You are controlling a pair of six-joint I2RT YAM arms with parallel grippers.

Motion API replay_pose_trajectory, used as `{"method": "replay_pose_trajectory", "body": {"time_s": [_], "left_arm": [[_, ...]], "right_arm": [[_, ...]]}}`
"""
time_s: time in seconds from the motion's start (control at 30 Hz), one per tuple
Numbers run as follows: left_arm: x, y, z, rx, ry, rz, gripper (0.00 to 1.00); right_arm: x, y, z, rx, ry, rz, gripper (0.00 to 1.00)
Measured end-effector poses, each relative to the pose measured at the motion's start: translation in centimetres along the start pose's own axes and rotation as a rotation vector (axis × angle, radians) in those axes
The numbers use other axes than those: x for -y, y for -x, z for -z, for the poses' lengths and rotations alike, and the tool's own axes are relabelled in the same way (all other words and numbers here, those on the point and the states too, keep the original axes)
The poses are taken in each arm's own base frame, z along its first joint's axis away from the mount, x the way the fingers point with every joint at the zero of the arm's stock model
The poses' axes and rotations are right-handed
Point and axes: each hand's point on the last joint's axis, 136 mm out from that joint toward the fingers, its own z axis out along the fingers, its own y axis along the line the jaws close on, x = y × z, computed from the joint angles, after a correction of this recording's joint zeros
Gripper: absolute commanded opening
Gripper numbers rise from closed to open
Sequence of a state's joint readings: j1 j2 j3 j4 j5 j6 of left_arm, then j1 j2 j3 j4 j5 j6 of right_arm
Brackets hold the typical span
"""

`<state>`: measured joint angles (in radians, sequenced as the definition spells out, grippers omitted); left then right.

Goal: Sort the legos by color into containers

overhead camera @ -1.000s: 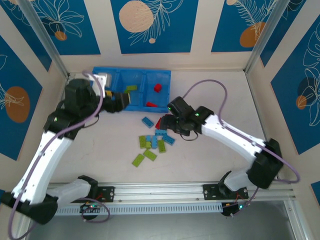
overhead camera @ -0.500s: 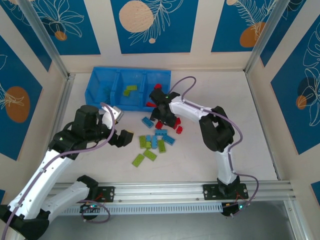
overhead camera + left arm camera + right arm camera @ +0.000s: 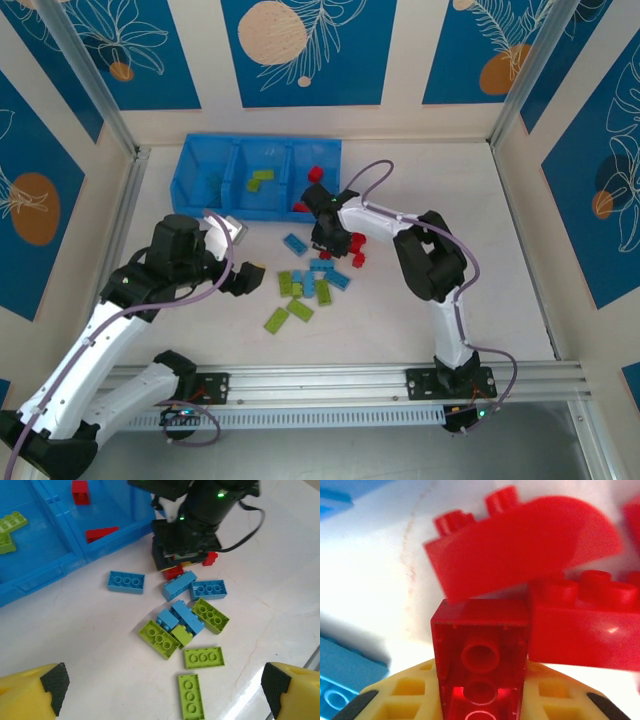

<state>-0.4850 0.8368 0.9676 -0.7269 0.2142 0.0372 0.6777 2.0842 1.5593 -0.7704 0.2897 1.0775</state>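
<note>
The red lego needs to be lifted next by my right gripper, then carried outward and released over the section of the tray that already has red ones.
The blue tray stands at the back left, with green legos in its middle compartment and red ones in the right. Loose blue and green legos lie in a pile at mid-table. My right gripper points down at the red legos near the tray's front right corner. It is shut on a red lego, whose hollow underside faces the wrist camera. My left gripper hovers wide open left of the pile, nothing between its fingers.
A curved red piece and another red brick touch the held one. A single blue brick lies between pile and tray. Two green plates lie nearest me. Bare table lies right of the pile.
My left gripper drew back from the tray to the near left of the pile. My right gripper came down from above and closed on one of the red legos by the tray corner.
</note>
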Motion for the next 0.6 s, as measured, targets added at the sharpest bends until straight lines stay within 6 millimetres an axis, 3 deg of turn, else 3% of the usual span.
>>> {"method": "replay_pose_trajectory", "body": {"time_s": [0.1, 0.17, 0.37, 0.47, 0.53, 0.6], "left_arm": [[-0.5, -0.1, -0.1, 0.002, 0.028, -0.001, 1.0], [-0.8, -0.2, -0.1, 0.005, 0.043, -0.001, 1.0], [-1.5, 0.1, 0.1, 0.021, 0.091, -0.005, 1.0], [-1.9, 0.2, 0.3, 0.026, 0.116, -0.006, 1.0], [-2.1, 0.2, 0.4, 0.028, 0.131, -0.007, 1.0], [-2.3, 0.2, 0.5, 0.031, 0.142, -0.007, 1.0]], "right_arm": [[0.6, -0.5, 1.9, 0.044, 0.003, 0.018, 0.2], [-0.1, -0.7, 4.2, 0.104, 0.037, 0.059, 0.2], [-6.4, 0.0, 13.0, 0.365, 0.204, 0.322, 0.19], [-9.9, 2.7, 14.9, 0.475, 0.216, 0.407, 0.2], [-11.9, 5.5, 14.5, 0.525, 0.184, 0.433, 0.22], [-13.5, 8.9, 12.8, 0.568, 0.14, 0.452, 0.24]]}}
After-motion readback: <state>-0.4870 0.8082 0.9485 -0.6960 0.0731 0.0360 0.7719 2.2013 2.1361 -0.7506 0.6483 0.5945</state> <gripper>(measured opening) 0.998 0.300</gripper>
